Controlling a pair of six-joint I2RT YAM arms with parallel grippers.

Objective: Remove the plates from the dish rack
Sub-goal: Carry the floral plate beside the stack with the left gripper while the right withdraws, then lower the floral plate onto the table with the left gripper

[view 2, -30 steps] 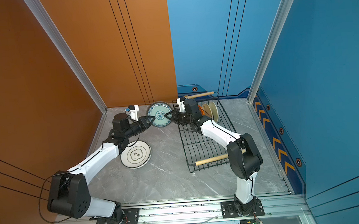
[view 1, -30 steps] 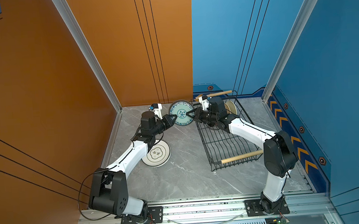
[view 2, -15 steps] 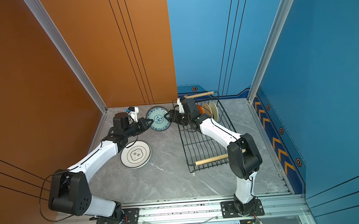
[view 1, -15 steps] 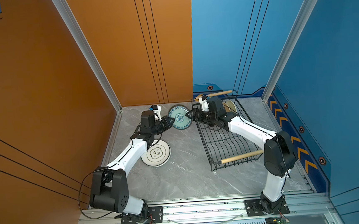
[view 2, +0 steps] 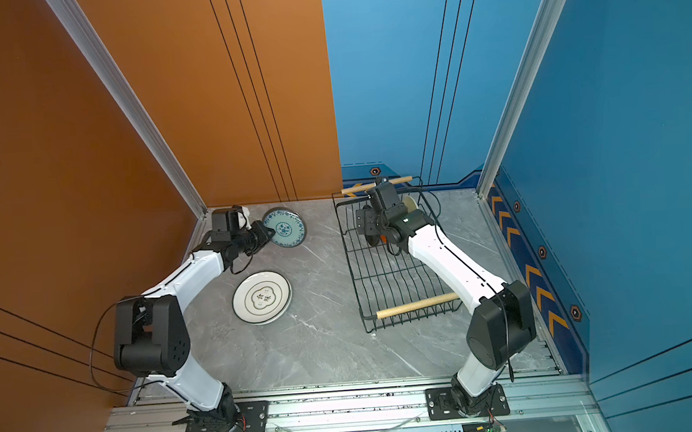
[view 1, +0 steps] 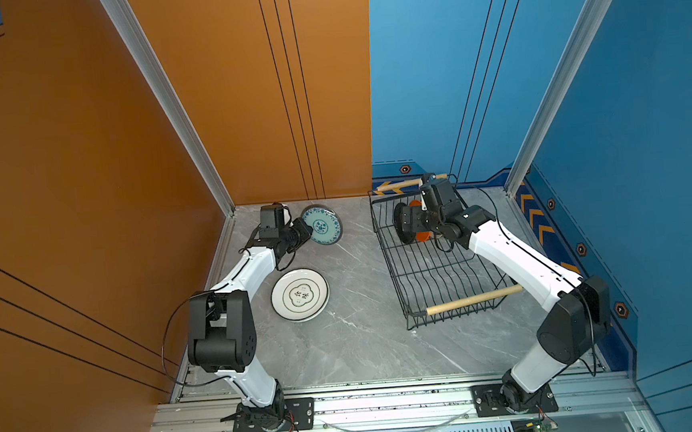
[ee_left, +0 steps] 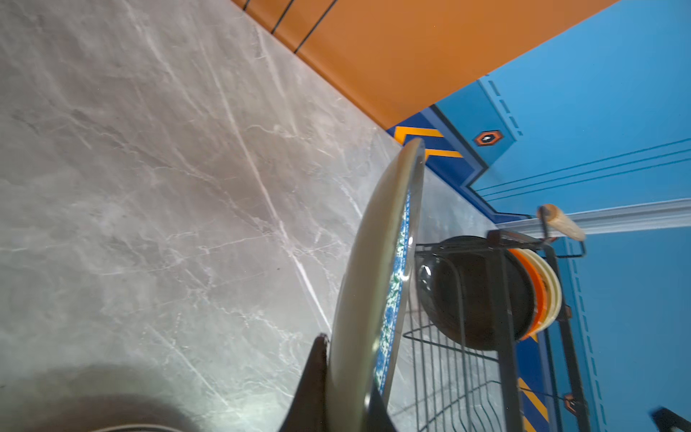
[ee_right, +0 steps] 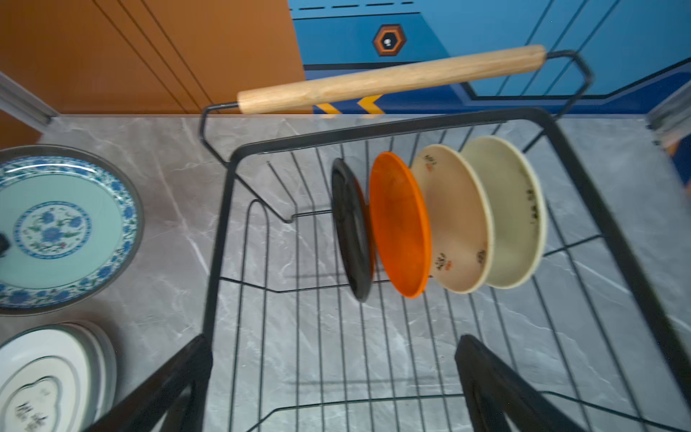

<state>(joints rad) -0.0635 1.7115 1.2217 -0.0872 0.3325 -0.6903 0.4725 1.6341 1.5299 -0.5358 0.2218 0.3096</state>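
Observation:
My left gripper lowers the plate's tilted edge onto the bare tabletop beyond the white stack (view 1: pixel 313 252) (ee_left: pixel 223 281) next, the clear patch below that gripper, and releases the plate's rim.
My left gripper (view 1: pixel 305 230) (ee_left: pixel 347 370) is shut on the rim of a teal-patterned plate (view 1: pixel 322 225) (view 2: pixel 285 229) (ee_left: pixel 374 280). It holds the plate tilted and low over the back left of the table. The black wire dish rack (view 1: pixel 389 264) (ee_right: pixel 217 262) stands on the right. At its far end stand a black plate (ee_right: pixel 351 228), an orange plate (ee_right: pixel 400 224) and two cream plates (ee_right: pixel 456 220), all on edge. My right gripper (view 1: pixel 399 221) (ee_right: pixel 332 340) hangs open over the rack, in front of the black plate, with nothing between its fingers.
A stack of white plates with dark rims (view 1: pixel 299 294) (ee_right: pixel 41 381) lies flat on the grey table, left of centre. The rack's wooden handles (view 1: pixel 473 300) (ee_right: pixel 389 78) stick up at both ends. Orange and blue walls close in the back and sides.
My right gripper let go of the teal-patterned plate, opened wide and drew back over the rack. My left gripper carried the plate left and lower, toward the back left of the table.

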